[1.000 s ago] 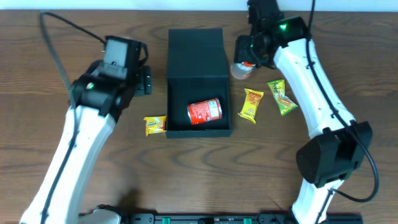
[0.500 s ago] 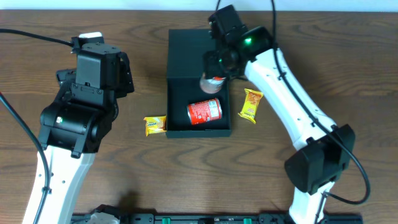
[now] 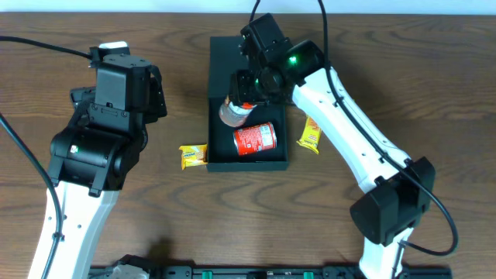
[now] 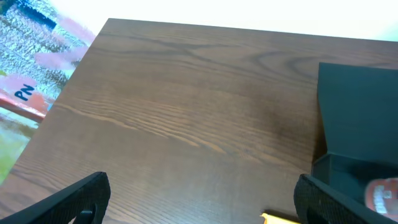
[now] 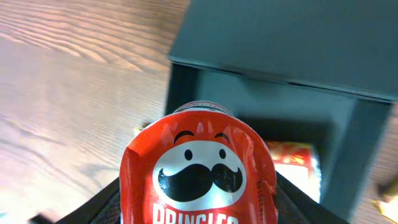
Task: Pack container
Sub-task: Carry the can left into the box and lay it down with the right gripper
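Observation:
My right gripper is going to bring the second red Pringles can down into the container next, because the part of the container beside the lying red can (image 3: 223, 133) is empty.
The container (image 3: 232, 62) is a dark box at the table's middle, its flap lid open toward the far side. A red can (image 3: 255, 138) lies on its side inside. My right gripper (image 3: 242, 105) is shut on a second red Pringles can (image 3: 235, 113) and holds it over the box's open left part. In the right wrist view this can (image 5: 199, 174) fills the space between the fingers, with the container (image 5: 286, 50) below and behind. My left gripper (image 4: 202, 196) is open and holds nothing, above bare wood to the left of the container (image 4: 360, 112).
A yellow packet (image 3: 193, 155) lies against the box's left front corner. Another yellow packet (image 3: 310, 133) lies to its right, partly under my right arm. The left arm (image 3: 101, 139) stands over the table's left side. The table's far edge shows in the left wrist view.
My right gripper carried the Pringles can leftward from beside the box's right wall to over its interior. The left arm drew back to the left and then held still.

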`<state>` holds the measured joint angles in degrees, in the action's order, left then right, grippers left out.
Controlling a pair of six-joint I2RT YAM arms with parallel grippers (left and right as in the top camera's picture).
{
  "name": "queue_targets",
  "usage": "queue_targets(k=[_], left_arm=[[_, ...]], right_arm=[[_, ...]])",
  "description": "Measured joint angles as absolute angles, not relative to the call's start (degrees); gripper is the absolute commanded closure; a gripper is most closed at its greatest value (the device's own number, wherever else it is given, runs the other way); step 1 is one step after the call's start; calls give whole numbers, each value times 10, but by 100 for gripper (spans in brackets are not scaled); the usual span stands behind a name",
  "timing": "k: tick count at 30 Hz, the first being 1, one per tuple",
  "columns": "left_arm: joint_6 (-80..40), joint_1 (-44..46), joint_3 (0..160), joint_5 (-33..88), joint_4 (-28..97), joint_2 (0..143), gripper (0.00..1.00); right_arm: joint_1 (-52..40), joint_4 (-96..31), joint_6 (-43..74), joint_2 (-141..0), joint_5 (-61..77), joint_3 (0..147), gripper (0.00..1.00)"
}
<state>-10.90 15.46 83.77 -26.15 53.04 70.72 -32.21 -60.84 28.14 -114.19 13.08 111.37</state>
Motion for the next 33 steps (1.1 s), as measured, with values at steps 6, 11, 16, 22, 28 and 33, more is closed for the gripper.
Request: queue_targets(k=[6, 11, 16, 22, 28, 33], left_arm=[[-109, 155, 838, -262, 532, 707, 5], [-109, 155, 838, -262, 533, 707, 5], [-109, 155, 838, -261, 533, 707, 5], [-109, 155, 838, -261, 534, 707, 5], [-109, 155, 838, -261, 535, 707, 4], [-109, 155, 838, -261, 536, 707, 5]], right_arm=[[-289, -538, 300, -1141, 215, 1039, 48], [-254, -480, 308, -1141, 288, 968, 44], [-235, -413, 317, -1141, 361, 906, 45], [-235, -359, 345, -1141, 395, 850, 25], [-231, -347, 356, -1141, 406, 845, 7], [-210, -346, 354, -1141, 404, 845, 11]])
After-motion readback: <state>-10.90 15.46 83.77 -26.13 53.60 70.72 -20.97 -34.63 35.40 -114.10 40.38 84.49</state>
